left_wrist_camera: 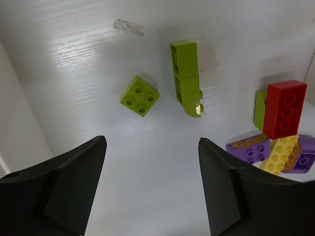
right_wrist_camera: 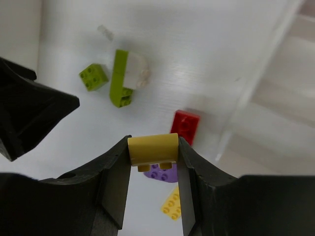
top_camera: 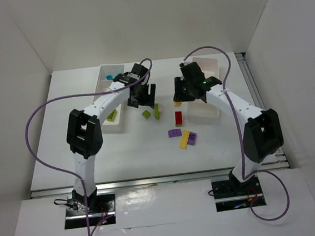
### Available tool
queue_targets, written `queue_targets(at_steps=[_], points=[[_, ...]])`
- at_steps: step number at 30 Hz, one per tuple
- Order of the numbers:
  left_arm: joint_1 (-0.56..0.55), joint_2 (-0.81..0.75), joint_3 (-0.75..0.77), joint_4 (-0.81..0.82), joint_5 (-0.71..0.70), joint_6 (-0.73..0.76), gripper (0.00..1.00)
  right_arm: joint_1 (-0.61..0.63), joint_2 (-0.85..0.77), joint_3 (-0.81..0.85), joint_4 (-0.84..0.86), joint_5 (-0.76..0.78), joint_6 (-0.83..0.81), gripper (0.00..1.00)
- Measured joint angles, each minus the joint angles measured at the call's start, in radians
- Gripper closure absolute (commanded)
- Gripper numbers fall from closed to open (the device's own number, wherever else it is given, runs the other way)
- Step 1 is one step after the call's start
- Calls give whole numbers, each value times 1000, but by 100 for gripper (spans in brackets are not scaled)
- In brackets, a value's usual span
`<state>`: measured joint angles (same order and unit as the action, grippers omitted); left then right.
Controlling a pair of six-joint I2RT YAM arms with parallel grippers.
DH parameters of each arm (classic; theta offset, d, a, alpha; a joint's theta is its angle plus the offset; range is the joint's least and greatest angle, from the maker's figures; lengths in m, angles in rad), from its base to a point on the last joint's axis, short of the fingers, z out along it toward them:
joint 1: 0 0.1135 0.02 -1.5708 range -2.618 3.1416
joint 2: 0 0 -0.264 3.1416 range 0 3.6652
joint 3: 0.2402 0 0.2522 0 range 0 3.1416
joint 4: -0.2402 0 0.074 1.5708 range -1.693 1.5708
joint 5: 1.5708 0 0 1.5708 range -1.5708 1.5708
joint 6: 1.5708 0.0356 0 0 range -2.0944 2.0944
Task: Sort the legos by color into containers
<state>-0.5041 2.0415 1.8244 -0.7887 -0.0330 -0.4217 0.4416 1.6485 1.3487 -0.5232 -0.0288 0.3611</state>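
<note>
The yellow brick (right_wrist_camera: 152, 149) is still outside, so the robot's right gripper will next move over the middle of the white tray, to its right in the top view, and release.
My right gripper (right_wrist_camera: 153, 147) is shut on a small yellow brick (right_wrist_camera: 152, 149), held above the table beside the right white tray (top_camera: 215, 68). My left gripper (left_wrist_camera: 151, 145) is open with nothing between its fingers, hovering over bare table beside the left tray (top_camera: 120, 67). Ahead of it lie a lime square brick (left_wrist_camera: 140, 95) and a long lime piece (left_wrist_camera: 186, 76). A red brick (left_wrist_camera: 284, 108), a purple piece (left_wrist_camera: 250, 147) and a yellow plate (left_wrist_camera: 279, 155) lie to its right. The left tray holds a teal piece (top_camera: 109, 77) and a lime piece (top_camera: 111, 115).
The two grippers are close together near the table's middle, with the loose bricks just in front of them. A second purple piece (top_camera: 192, 138) lies next to the yellow plate (top_camera: 185, 139). White walls enclose the table on three sides.
</note>
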Motion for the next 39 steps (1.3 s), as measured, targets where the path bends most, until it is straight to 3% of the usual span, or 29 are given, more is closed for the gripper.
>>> queue_targets(at_steps=[13,20,27,32,33,36,39], points=[[-26,111,35,-27,-3,1,12,-203,-129,-30,-40,165,55,77],[-29,144,35,-26,-11,5,14,-277,-90,-34,-35,166,69,76],[-29,152,35,-7,-14,28,15,-302,-10,-34,-6,176,69,68],[-29,159,35,8,-13,34,24,-306,43,-34,24,183,70,54],[-29,163,35,9,-13,35,25,-307,55,-34,32,183,72,41],[-29,172,34,14,-12,42,25,-307,80,-32,37,183,82,17],[-29,177,34,23,-11,53,25,-308,85,-32,38,183,92,13]])
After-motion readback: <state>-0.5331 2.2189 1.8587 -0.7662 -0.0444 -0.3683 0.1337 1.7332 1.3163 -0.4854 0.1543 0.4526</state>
